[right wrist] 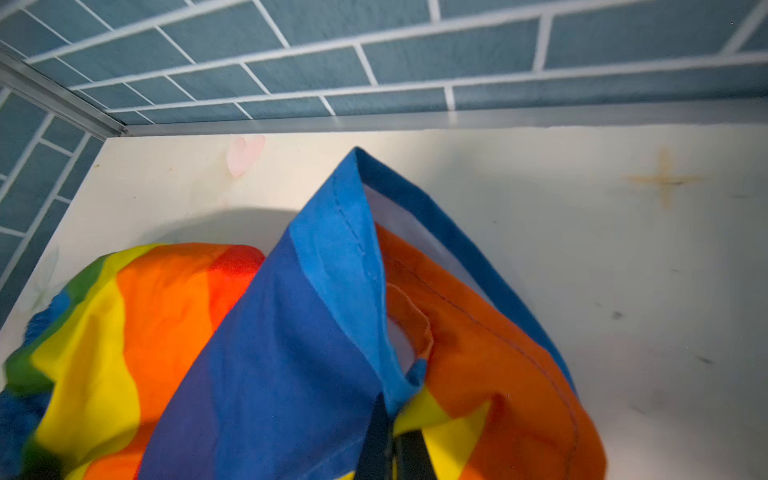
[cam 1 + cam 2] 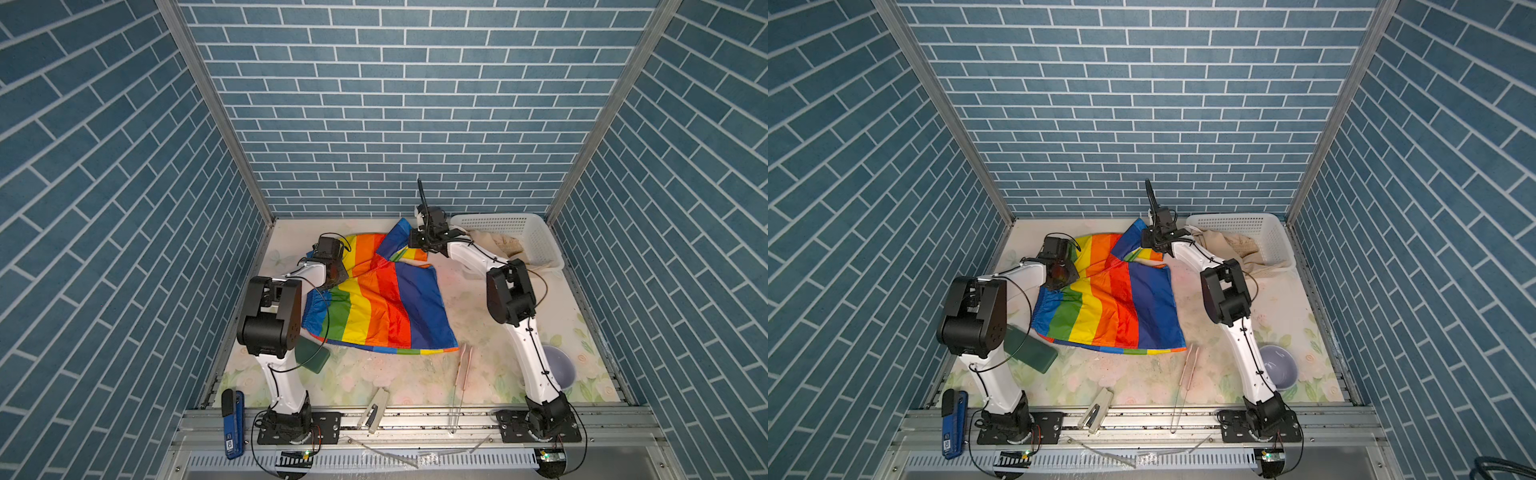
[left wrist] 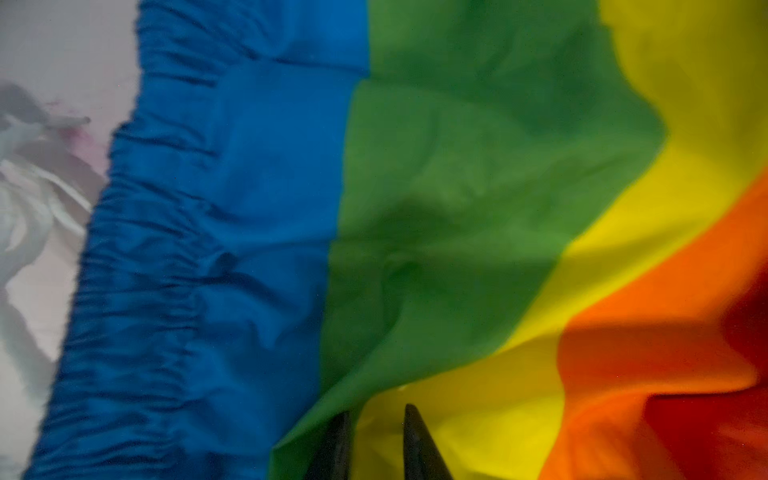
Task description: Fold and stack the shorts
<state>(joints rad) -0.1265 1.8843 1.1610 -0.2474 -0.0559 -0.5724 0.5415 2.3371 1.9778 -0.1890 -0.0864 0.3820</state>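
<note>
My right gripper draws the hem back and down onto the end of the shorts' other leg next, opening the bunched leg, and releases the hem there.
The rainbow-striped shorts [image 2: 386, 307] [image 2: 1113, 311] lie spread across the middle of the table in both top views. My left gripper [image 2: 334, 274] [image 2: 1061, 272] sits at their left side near the gathered blue waistband [image 3: 174, 249]. In the left wrist view its fingers [image 3: 376, 415] pinch a raised fold of green and yellow fabric. My right gripper [image 2: 417, 245] [image 2: 1152, 241] is at the back, shut on a leg hem [image 1: 392, 432] and holding that blue and orange corner [image 1: 349, 216] up off the table. The beige cloth lies in the basket.
A white basket [image 2: 498, 217] [image 2: 1233, 217] stands at the back right. A green block [image 2: 313, 353] lies by the left arm and a purple bowl [image 2: 559, 368] behind the right arm. Pink tongs [image 2: 464, 365], a stapler [image 2: 374, 409] and a blue tool [image 2: 232, 422] lie along the front.
</note>
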